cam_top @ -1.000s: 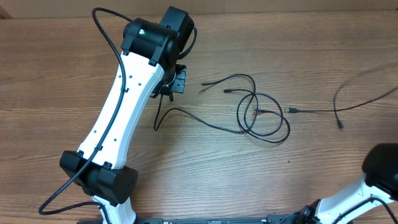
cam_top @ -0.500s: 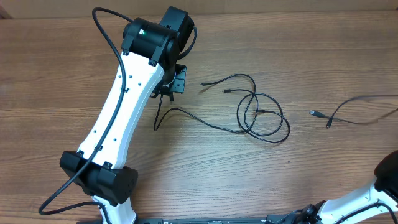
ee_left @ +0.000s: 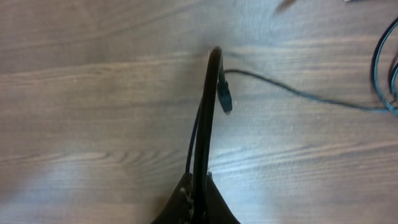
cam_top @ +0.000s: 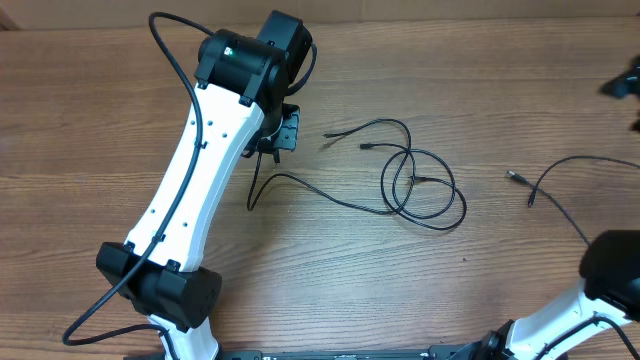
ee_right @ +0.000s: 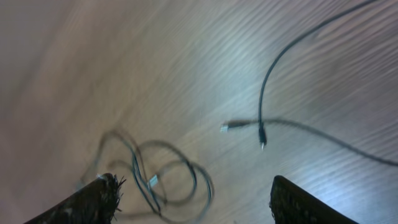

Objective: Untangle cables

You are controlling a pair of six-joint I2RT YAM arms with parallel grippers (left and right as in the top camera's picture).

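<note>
The loops of the coil cross at its near side, so my right gripper needs to go down and back next, to the left in the overhead view, onto that side.
A thin black cable lies in a loose coil (cam_top: 425, 185) at mid-table, its plug tips (cam_top: 328, 135) pointing left. One strand runs left to my left gripper (cam_top: 277, 138), which is shut on that cable's end. In the left wrist view the held cable (ee_left: 208, 124) arches up from the shut fingers (ee_left: 199, 202), and its plug tip (ee_left: 226, 102) hangs free. A second cable (cam_top: 560, 175) lies apart at the right, its two plug tips (cam_top: 513, 176) facing the coil. My right gripper (ee_right: 199, 205) hovers open and empty, high above both cables (ee_right: 267, 81); it shows at the far right edge (cam_top: 625, 85).
The white left arm (cam_top: 200, 180) slants across the left of the wooden table (cam_top: 330, 270). A thick black cord (cam_top: 165, 40) loops off its wrist. The right arm's base (cam_top: 612, 270) fills the near right corner.
My right gripper has opened and let go of the right cable. That cable's plug ends slid right, away from the coil. The left arm has not moved.
</note>
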